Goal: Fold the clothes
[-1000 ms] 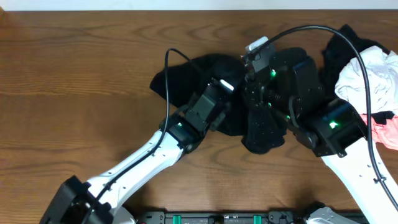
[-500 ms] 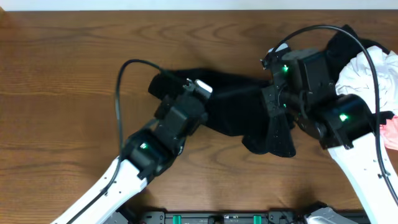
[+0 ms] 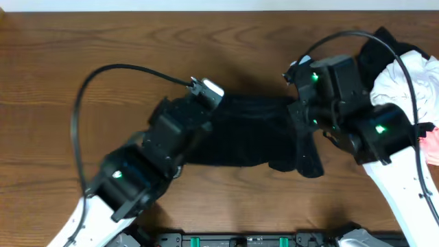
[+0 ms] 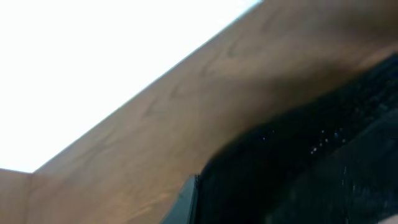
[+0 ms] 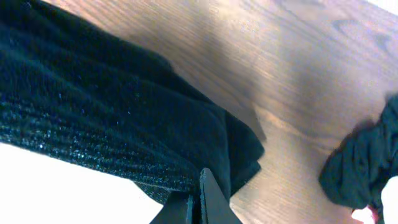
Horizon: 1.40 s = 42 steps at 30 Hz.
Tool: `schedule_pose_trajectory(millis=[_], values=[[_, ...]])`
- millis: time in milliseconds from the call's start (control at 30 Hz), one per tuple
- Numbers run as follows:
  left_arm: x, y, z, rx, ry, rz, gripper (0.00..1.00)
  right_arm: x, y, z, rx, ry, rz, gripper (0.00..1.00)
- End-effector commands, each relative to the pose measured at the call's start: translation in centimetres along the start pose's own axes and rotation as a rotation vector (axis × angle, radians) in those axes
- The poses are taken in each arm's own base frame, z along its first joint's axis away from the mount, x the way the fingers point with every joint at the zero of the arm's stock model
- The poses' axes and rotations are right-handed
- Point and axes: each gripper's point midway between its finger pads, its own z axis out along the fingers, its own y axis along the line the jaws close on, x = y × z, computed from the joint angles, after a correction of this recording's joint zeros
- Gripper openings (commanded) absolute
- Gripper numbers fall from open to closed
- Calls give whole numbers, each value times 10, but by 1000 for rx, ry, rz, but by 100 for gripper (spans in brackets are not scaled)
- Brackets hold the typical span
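Next, my right gripper carries the black garment's ribbed end outward toward the pale back edge, then down, to release it on bare table.
A large black ribbed garment (image 3: 247,134) is stretched across the middle of the table between my two grippers. My left gripper (image 3: 199,113) is shut on its left end; in the left wrist view the black fabric (image 4: 311,168) covers the jaws beside one finger (image 4: 188,202). My right gripper (image 3: 300,113) is shut on the right end, and its closed fingertips (image 5: 205,193) pinch the ribbed cloth (image 5: 93,124). A corner of the garment hangs down below the right gripper. The other clothes lie piled at the far right: a black one (image 3: 374,51), a white one (image 3: 411,86) and a coral-pink one (image 3: 432,144).
The brown wooden table (image 3: 82,68) runs to a pale back edge. The left arm's cable (image 3: 89,89) loops over the table's left half. The right arm's cable (image 3: 398,55) arches over the pile. The other black garment (image 5: 360,168) lies near the right gripper.
My left gripper has pulled its end of the black garment to the left and up. The bunched cloth is now drawn out flat between the grippers. The right gripper shifted slightly right.
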Motion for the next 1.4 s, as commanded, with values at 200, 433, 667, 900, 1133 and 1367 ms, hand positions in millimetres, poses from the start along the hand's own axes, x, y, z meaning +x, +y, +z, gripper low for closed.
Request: schedule_pose_trajectory(millis=[200,433,667,900,1133,1367], values=[[-54,89,-106,-168,-173,-135,6,-4,-22,-69,121,-180,-75,1],[-41,97,-128,-155,-137,-190,6,-5,3,-89,-14,-257,-94,1],[-29,100,-150,-118,-112,-264,6,-11,8,-118,-31,-320,-123,1],[-32,102,-157,-108,-116,-274,6,-38,7,-138,-20,-417,-120,1],[-27,105,-107,-242,45,-210,6,-52,1,-58,-38,-224,-107,1],[5,112,-12,-314,333,-203,6,-55,-16,32,19,-43,-155,1]])
